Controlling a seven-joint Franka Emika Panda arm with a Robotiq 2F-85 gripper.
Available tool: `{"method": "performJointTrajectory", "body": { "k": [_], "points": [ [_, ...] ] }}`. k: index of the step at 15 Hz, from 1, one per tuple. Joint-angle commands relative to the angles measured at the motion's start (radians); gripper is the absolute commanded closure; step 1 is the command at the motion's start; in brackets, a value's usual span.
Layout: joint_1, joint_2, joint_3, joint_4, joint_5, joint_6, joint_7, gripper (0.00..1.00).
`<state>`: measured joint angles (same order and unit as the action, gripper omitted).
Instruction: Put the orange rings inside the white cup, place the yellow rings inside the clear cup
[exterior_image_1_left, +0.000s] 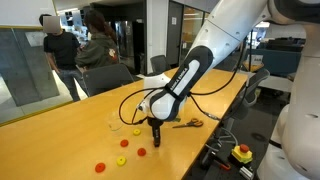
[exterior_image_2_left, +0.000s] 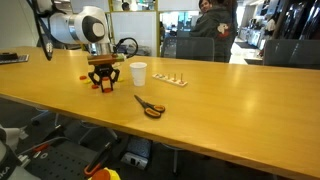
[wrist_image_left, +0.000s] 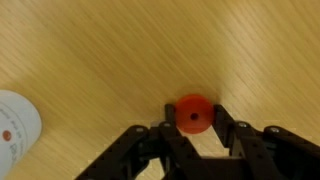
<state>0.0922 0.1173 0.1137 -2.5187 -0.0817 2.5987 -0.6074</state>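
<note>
My gripper should lift the orange ring it holds and move it left in the wrist view, over the white cup's opening (exterior_image_2_left: 138, 65) (wrist_image_left: 17, 130), to let it go next, because the cup's rim is higher.
In the wrist view my gripper (wrist_image_left: 193, 120) is shut on one of the orange rings (wrist_image_left: 193, 112), a flat red-orange disc with a small centre hole, lying on the wooden table. A black finger presses on each side of it. The white cup (wrist_image_left: 10, 125) shows at the lower left edge, well apart from the ring. In an exterior view the gripper (exterior_image_2_left: 103, 80) stands low over the table, left of the white cup (exterior_image_2_left: 138, 73). Other orange rings (exterior_image_1_left: 141, 153) and yellow rings (exterior_image_1_left: 124, 142) lie scattered near the clear cup (exterior_image_1_left: 113, 125).
Orange-handled scissors (exterior_image_2_left: 150, 107) lie on the table in front of the cup. A small light strip (exterior_image_2_left: 168, 79) lies right of it. Office chairs (exterior_image_1_left: 110, 76) line the table's far side, and people (exterior_image_1_left: 62, 45) stand beyond.
</note>
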Motion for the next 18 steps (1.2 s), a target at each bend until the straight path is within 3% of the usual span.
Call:
{"method": "performJointTrajectory", "body": {
  "k": [1,6,9,13,18],
  "points": [
    [-0.039,-0.067,-0.001,-0.004,0.043,-0.084,-0.044,0.79],
    [-0.071,-0.198,-0.045,0.027,0.148,-0.186,-0.142,0.79],
    [-0.064,-0.249,-0.083,0.082,0.155,-0.257,-0.145,0.79],
    [-0.055,-0.274,-0.121,0.113,0.194,-0.18,-0.143,0.75],
    [-0.059,-0.214,-0.139,0.144,0.175,-0.053,-0.123,0.74]
  ]
}}
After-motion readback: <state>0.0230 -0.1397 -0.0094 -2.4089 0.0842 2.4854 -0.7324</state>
